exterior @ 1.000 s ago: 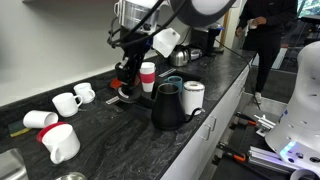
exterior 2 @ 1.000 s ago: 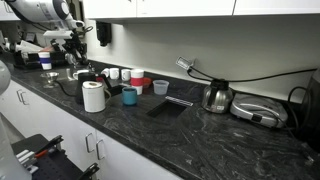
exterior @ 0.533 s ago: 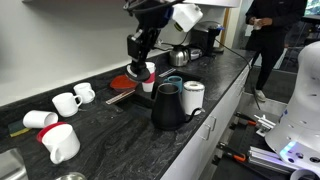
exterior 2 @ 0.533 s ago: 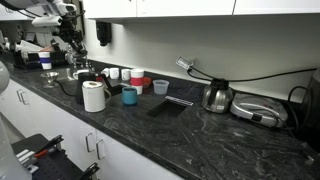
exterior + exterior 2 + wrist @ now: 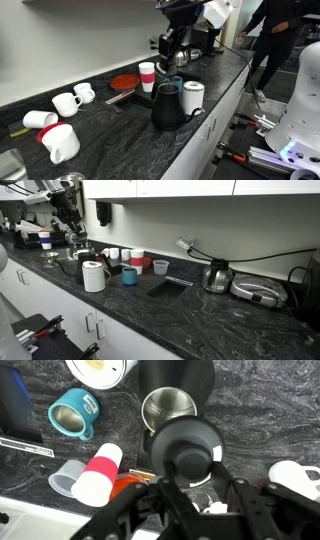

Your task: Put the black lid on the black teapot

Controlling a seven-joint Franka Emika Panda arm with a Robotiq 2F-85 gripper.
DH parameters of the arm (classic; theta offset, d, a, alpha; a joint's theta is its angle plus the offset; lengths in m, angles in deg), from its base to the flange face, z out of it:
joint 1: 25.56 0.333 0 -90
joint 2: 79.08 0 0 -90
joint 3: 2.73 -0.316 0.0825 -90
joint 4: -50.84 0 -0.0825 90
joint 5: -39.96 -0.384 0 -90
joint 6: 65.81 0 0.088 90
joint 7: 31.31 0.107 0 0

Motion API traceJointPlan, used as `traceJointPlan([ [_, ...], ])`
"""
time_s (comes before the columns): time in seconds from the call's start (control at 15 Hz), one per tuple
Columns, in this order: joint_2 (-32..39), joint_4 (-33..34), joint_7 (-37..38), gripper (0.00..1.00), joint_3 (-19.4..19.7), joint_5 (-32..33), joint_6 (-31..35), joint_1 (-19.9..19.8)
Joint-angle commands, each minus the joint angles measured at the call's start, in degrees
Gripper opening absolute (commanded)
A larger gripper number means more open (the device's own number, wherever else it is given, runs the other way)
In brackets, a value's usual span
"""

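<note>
The lid still hangs high and off-centre from the teapot's opening, so I will move my gripper down and across toward it to release the lid's knob there.
My gripper is shut on the black lid, a round disc with a raised knob, held between both fingers. In the wrist view the black teapot stands just beyond the lid, with its open shiny mouth showing. In an exterior view the gripper hangs in the air above and behind the tall black teapot, apart from it. The lid itself is too dark to make out in both exterior views.
A short white pot stands beside the teapot, with a teal mug and a red-and-white cup close by. A red plate and several white mugs lie further along. A silvery kettle stands far off.
The arm has swung away from the red plate and over toward the teapot, carrying the lid; the gripper has stayed shut on it.
</note>
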Motion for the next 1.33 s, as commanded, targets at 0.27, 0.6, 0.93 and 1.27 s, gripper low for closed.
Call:
traceJointPlan([
  [0.27,-5.41,-3.95,6.41,0.16,-2.41,-3.79,-0.37,-2.62],
  [0.6,-6.02,-4.24,10.12,0.16,-2.90,-6.89,-1.08,-2.41],
  [0.93,-6.18,-4.10,13.82,0.16,-3.38,-6.92,-2.33,-2.59],
  [1.27,-5.38,-3.90,14.83,0.41,-3.30,-6.63,-2.18,-1.99],
])
